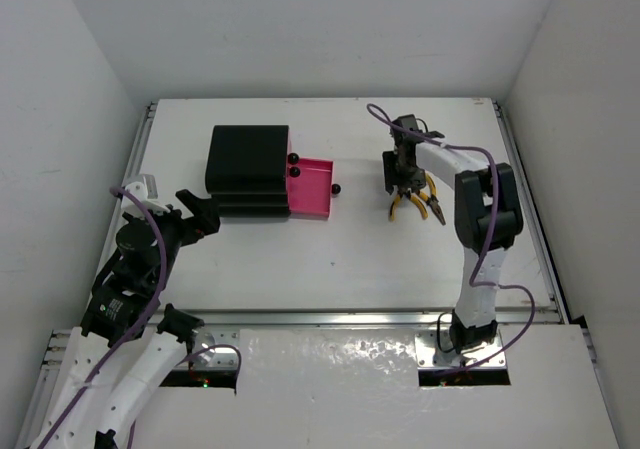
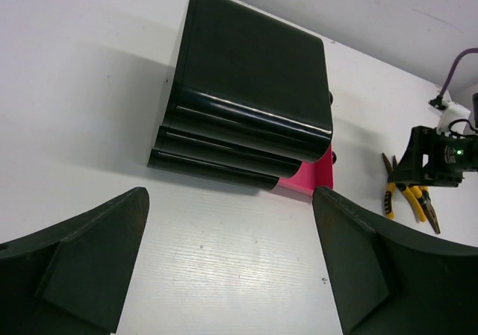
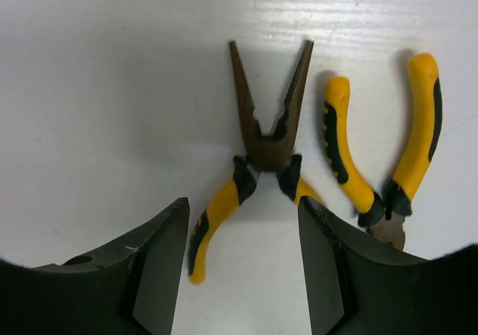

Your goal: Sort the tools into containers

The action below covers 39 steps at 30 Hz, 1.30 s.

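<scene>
The right gripper should move down and close on the tops of the long-nose pliers' handles beside the joint, because both fit between its fingers there.
Two yellow-handled pliers (image 1: 415,205) lie on the white table at the right. In the right wrist view the long-nose pliers (image 3: 269,137) lie with jaws and handles spread, and the second pliers (image 3: 381,171) lie to their right. My right gripper (image 3: 243,268) is open just above the long-nose pliers' handles, one finger on each side. The black chest (image 1: 248,167) stands at the back left with one magenta-pink drawer (image 1: 312,201) pulled out to the right. My left gripper (image 1: 205,214) is open and empty, left of the chest's near corner. No wrenches or screwdrivers are in view.
The chest (image 2: 246,104) fills the top of the left wrist view, with the pink drawer (image 2: 310,180) at its right. The pliers (image 2: 407,197) and my right gripper (image 2: 437,156) show at that view's right. White walls enclose the table.
</scene>
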Available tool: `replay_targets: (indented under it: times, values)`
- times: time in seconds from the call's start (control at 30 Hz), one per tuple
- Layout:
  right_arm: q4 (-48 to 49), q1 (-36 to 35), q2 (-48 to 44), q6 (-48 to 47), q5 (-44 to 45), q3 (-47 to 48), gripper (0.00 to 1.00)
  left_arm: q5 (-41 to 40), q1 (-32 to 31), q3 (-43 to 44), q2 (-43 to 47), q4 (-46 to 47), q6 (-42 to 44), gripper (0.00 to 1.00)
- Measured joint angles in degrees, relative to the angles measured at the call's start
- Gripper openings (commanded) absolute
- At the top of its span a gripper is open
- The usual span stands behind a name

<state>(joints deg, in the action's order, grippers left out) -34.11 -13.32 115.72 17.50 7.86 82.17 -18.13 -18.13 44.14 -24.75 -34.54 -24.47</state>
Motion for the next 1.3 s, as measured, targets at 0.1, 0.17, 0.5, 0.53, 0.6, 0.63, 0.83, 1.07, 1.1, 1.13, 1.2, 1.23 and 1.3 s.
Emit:
replay_targets:
  times: [0.1,0.17,0.5,0.53,0.6,0.63,0.83,1.07,1.1,1.13,1.2,1.23,1.3]
  values:
    - [-0.46,0.0,2.93,-0.74,1.88,1.86,0.57,0.02,0.0,0.0,0.0,0.0,0.0,0.89]
    - [-0.46,0.02,4.59,-1.18,2.71,2.54,0.57,0.02,0.0,0.0,0.0,0.0,0.0,0.89]
    - [-0.48,0.74,7.85,-2.03,0.2,5.77,0.2,0.02,0.0,0.0,0.0,0.0,0.0,0.89]
    - [-0.5,0.74,7.85,-2.12,0.2,5.75,0.16,0.02,0.0,0.0,0.0,0.0,0.0,0.89]
    - [0.02,0.83,7.67,-1.92,-0.52,5.42,0.05,0.0,0.0,0.0,0.0,-0.02,0.0,0.89]
    - [0.42,0.85,7.37,-1.84,-0.96,5.03,0.02,0.02,0.0,0.0,0.0,0.0,0.0,0.89]
    - [6.99,0.33,3.17,-1.88,-2.19,-1.86,0.0,0.02,0.0,0.0,0.0,0.0,0.0,0.89]
    - [9.64,-4.52,-2.54,-1.86,-5.73,-9.29,0.0,0.0,0.0,0.0,0.0,0.0,0.0,0.89]
    - [10.01,-5.27,-3.21,-1.84,-5.97,-10.05,0.0,0.0,0.0,0.0,0.0,0.0,0.0,0.89]
    - [10.6,-6.03,-4.15,-1.77,-6.32,-11.06,0.0,0.0,0.0,0.0,0.0,-0.02,0.0,0.89]
    - [12.15,-7.08,-6.27,-1.57,-6.73,-13.29,0.0,0.0,0.0,0.0,0.0,-0.02,0.0,0.89]
    - [12.87,-7.45,-7.41,-1.42,-6.91,-14.38,0.0,0.0,0.0,0.0,0.0,0.0,0.0,0.89]
    - [14.8,-8.37,-9.7,-0.98,-7.06,-16.55,0.0,0.0,0.0,0.0,0.0,0.0,0.0,0.89]
